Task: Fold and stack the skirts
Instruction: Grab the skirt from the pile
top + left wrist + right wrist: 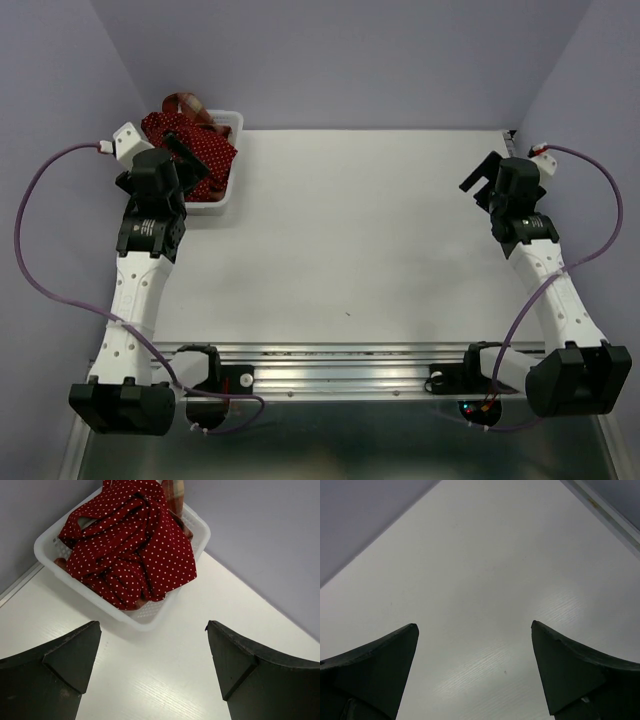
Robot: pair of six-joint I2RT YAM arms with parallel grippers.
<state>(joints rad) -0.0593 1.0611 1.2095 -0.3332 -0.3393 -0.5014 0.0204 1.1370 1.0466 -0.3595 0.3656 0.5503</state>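
Note:
The polka-dotted flap (pixel 217 148) (pixel 171 560) beside the plaid lies uppermost, below and outward of my left gripper, so my left gripper next moves outward and down around that flap.
Dark red skirts with white polka dots (pixel 135 545) lie crumpled in a heap inside the white lattice basket (pixel 145 620), spilling over its rim. A strip of red-and-cream plaid skirt (pixel 174 495) shows behind them. From above, the heap of skirts (pixel 195 140) fills the basket (pixel 228 195) at the table's far left. My left gripper (pixel 152 630) hovers just short of the basket, open, with only bare table between its fingers. My right gripper (pixel 475 630) hangs open over bare table at the far right (pixel 490 185), holding nothing.
The white table (pixel 360 230) stretches between the two arms. Lilac walls close in the back and both sides. A metal rail (pixel 340 365) runs along the near edge by the arm bases.

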